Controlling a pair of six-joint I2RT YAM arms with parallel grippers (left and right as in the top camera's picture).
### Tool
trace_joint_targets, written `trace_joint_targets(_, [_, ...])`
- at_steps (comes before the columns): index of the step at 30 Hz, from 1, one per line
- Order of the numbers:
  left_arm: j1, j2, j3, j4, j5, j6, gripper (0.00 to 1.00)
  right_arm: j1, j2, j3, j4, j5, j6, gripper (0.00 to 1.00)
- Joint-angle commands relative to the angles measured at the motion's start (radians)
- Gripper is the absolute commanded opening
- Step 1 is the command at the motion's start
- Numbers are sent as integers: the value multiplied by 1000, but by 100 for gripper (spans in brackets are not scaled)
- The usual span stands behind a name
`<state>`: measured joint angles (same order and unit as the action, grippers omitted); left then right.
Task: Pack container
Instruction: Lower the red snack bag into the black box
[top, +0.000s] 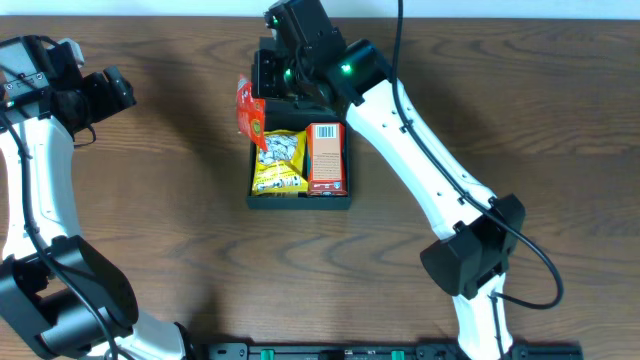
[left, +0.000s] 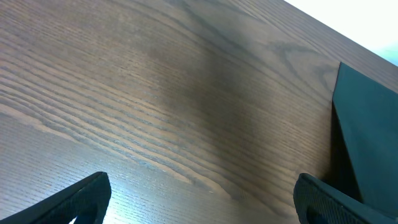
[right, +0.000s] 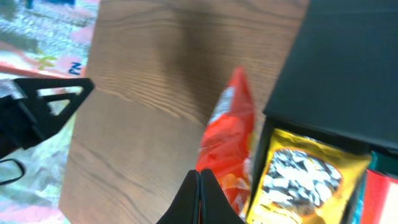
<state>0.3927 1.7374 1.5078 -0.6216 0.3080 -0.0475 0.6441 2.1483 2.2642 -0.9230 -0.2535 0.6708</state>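
Note:
The robot will next move its right gripper back and to the right in the overhead view, over the yellow snack pack and orange carton, because the red snack bag (right: 227, 143) sticks out over the container's rim.
The container (top: 300, 203) is a dark box in the middle of the table, its flap lid (right: 348, 62) open at the far end. Inside lie a yellow snack pack (top: 278, 162) and an orange carton with a barcode (top: 326, 155). My right gripper (right: 200, 198) is shut on a red snack bag (right: 227, 143), which hangs at the box's left rim in the overhead view (top: 250, 112). My left gripper (left: 205, 205) is open and empty over bare table at the far left (top: 112, 88). The dark box side shows at the right of the left wrist view (left: 367, 130).
The wooden table (top: 150, 200) surrounds the box. The right arm (top: 420, 170) reaches diagonally from the front right over the box's far end. The table's left edge and patterned floor show in the right wrist view (right: 43, 74).

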Motion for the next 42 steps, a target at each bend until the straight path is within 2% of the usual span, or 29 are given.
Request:
trace_joint_targets(1, [6, 7, 6, -3, 0, 18, 95, -7, -1, -5, -13, 48, 49, 1])
trace_joint_targets(12, [6, 7, 6, -18, 0, 18, 95, 1, -1, -96, -17, 62, 103, 2])
trace_joint_targets(16, [6, 7, 6, -19, 0, 18, 95, 2, -1, -97, -98, 63, 16, 2])
trace_joint_targets(21, [6, 7, 6, -29, 0, 18, 95, -10, -1, -97, -226, 101, 8, 2])
trace_joint_targets(22, [6, 7, 6, -30, 0, 18, 95, -12, -1, -97, -244, 108, 2, 5])
trace_joint_targets(25, [6, 7, 6, -31, 0, 18, 95, -16, -1, -97, -283, 108, -53, 39])
trace_joint_targets(26, [6, 7, 6, -30, 0, 18, 95, -16, -1, -97, -291, 108, -72, 47])
trace_joint_targets(27, [6, 7, 6, -30, 0, 18, 95, -16, -1, -97, -297, 110, -103, 63])
trace_joint_targets(28, [6, 7, 6, -30, 0, 18, 95, -16, -1, -97, -304, 124, -126, 69])
trace_joint_targets(37, [6, 7, 6, -36, 0, 18, 95, -37, -3, -87, -347, 228, -157, 71])
trace_joint_targets(40, [6, 7, 6, -37, 0, 18, 95, -56, -3, -87, -399, 227, -157, 60])
trace_joint_targets(42, [6, 7, 6, -36, 0, 18, 95, -69, -3, -87, -441, 227, -158, 41])
